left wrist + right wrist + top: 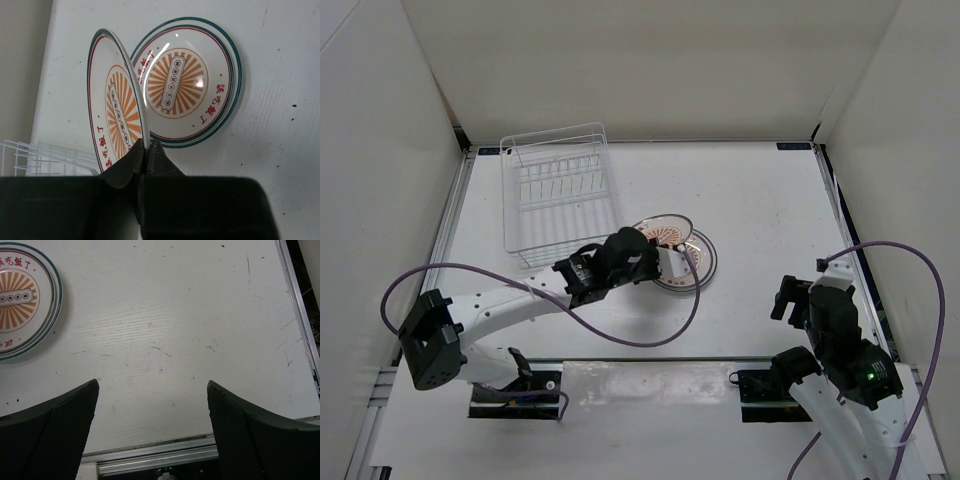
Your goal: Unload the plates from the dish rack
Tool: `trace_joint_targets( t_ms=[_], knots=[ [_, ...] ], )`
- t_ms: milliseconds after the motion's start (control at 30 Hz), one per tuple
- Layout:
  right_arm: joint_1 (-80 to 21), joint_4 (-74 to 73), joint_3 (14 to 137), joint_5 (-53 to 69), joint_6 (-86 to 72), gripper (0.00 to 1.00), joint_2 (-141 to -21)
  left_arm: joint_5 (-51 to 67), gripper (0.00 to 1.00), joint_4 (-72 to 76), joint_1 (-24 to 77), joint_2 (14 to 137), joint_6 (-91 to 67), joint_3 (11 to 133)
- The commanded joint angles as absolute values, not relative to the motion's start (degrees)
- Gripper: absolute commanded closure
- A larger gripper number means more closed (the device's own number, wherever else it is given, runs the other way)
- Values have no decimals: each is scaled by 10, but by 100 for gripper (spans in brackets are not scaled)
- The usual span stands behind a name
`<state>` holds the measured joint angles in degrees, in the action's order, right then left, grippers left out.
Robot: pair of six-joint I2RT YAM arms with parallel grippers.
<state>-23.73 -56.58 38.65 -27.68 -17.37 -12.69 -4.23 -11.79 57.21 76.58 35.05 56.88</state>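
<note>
The plate hangs on edge toward the stack's far side, so it tilts flatter next as my left gripper draws back and down to the stack's near edge [676, 289].
My left gripper [146, 146] is shut on the rim of a plate with an orange sunburst centre [116, 107], held on edge just above the table. In the top view this plate [661, 226] tilts over a stack of like plates [692, 262] lying flat on the table; the stack also shows in the left wrist view [187, 82] and the right wrist view [22, 297]. The white wire dish rack [558, 190] stands at the back left, with no plates visible in it. My right gripper [152, 405] is open and empty, low over bare table at the near right.
White walls enclose the table on three sides. A purple cable [620, 335] loops across the table in front of the left arm. The table's metal front rail [155, 460] lies just below the right gripper.
</note>
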Motion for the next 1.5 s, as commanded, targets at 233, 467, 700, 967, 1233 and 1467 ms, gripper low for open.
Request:
trace_joint_targets(
  t_ms=[233, 467, 700, 967, 1233, 1467],
  knots=[
    [-236, -551, 388, -293, -175, 10, -118, -147, 99, 42, 661, 856, 428, 541],
    [-237, -551, 387, -294, -175, 10, -123, -163, 99, 68, 685, 920, 424, 553],
    [-237, -549, 387, -294, -176, 10, -122, -189, 75, 58, 704, 960, 414, 577],
    [-237, -550, 387, -295, -177, 10, -122, -189, 9, 2, 708, 950, 378, 604],
    [-237, -551, 386, -294, -176, 10, -118, -228, 0, -172, 701, 939, 311, 693],
    [-236, -551, 386, -294, -177, 10, -113, -148, 0, -505, 533, 983, -51, 985]
  ],
)
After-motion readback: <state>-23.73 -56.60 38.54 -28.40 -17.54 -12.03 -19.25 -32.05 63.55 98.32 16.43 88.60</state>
